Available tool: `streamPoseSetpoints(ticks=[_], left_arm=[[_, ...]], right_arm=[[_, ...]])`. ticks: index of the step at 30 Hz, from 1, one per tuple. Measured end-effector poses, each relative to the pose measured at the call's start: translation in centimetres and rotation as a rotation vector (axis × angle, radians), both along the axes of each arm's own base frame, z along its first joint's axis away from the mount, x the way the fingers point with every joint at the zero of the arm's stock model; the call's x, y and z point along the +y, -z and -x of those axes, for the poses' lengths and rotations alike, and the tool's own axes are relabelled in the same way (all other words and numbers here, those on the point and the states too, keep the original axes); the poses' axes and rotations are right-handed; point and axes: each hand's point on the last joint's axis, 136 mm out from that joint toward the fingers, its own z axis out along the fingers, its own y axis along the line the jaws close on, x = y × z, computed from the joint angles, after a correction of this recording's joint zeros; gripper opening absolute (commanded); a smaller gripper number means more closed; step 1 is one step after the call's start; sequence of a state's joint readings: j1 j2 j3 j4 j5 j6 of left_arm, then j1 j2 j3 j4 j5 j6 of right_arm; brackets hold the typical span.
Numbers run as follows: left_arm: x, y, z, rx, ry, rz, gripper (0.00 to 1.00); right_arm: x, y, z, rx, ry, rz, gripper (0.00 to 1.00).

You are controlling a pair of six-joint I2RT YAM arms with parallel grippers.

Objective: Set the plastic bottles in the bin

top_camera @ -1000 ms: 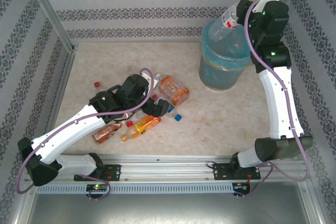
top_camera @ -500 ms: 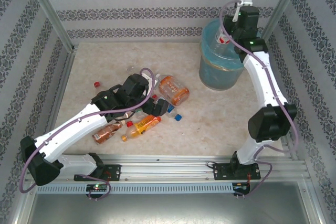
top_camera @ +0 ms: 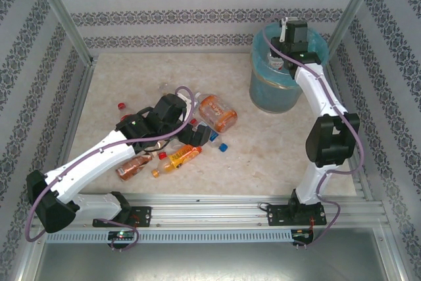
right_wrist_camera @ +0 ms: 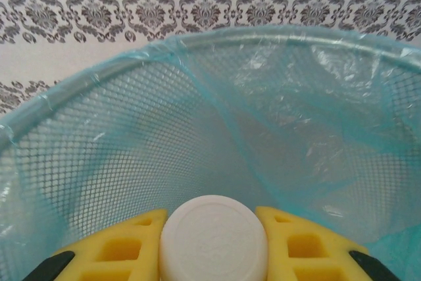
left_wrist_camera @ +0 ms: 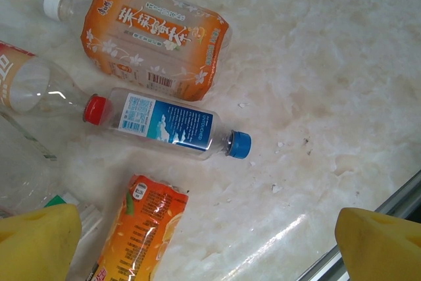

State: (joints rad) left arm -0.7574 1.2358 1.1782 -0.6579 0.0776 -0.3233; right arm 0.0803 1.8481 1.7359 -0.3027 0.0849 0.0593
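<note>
The bin's bag-lined inside lies open below the bottle's white cap [right_wrist_camera: 214,245]. My right gripper will spread its yellow fingers in the bin's opening to release the cap.
My right gripper [right_wrist_camera: 214,231] is shut on a bottle's white cap [right_wrist_camera: 214,245], one yellow finger [right_wrist_camera: 115,251] on either side. It hangs inside the mouth of the bin [right_wrist_camera: 99,156], whose grey mesh wall is lined with a light-blue bag. From above, the right gripper [top_camera: 290,36] sits over the bin [top_camera: 281,77]. My left gripper [left_wrist_camera: 210,248] is open above the table, with nothing between its pads. Beyond it lie a blue-labelled bottle [left_wrist_camera: 164,126] with a blue cap and a crushed orange-labelled bottle [left_wrist_camera: 154,37]. The left gripper [top_camera: 197,135] hovers over the bottle pile.
A clear bottle [left_wrist_camera: 29,90] with a red cap lies at the left. A brown bottle [top_camera: 133,167] rests near the left arm. Bottles with red [top_camera: 122,105] and blue [top_camera: 223,147] caps lie on the table. A metal rail [left_wrist_camera: 395,205] runs along the front edge.
The right arm has swung down and left from above the bin's rim, bringing its bottle down into the bin's mouth. The left arm has barely moved.
</note>
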Motion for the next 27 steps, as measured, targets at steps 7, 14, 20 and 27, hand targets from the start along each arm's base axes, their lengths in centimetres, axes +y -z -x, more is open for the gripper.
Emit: streamPoseSetpoints(ticks=[7,14,20,27], left_arm=[[0.1,0.2,-0.1,0.003,-0.004,-0.002,1.00],[0.1,0.3,-0.3,0.002,-0.008,-0.002,1.00],[0.2,0.3,-0.5,0.001,-0.012,0.000,1.00],[0.1,0.3,-0.4,0.003,-0.008,0.005,1.00]], right_arm=[[0.2,3.3,0.4,0.069,-0.019,0.011,0.17],[1.0,3.8,0.5,0.084,-0.055,-0.013,0.69],[1.3,3.3,0.9,0.080,-0.072,-0.019,0.69],[1.2,-0.8,1.9,0.016,-0.072,-0.021,0.72]])
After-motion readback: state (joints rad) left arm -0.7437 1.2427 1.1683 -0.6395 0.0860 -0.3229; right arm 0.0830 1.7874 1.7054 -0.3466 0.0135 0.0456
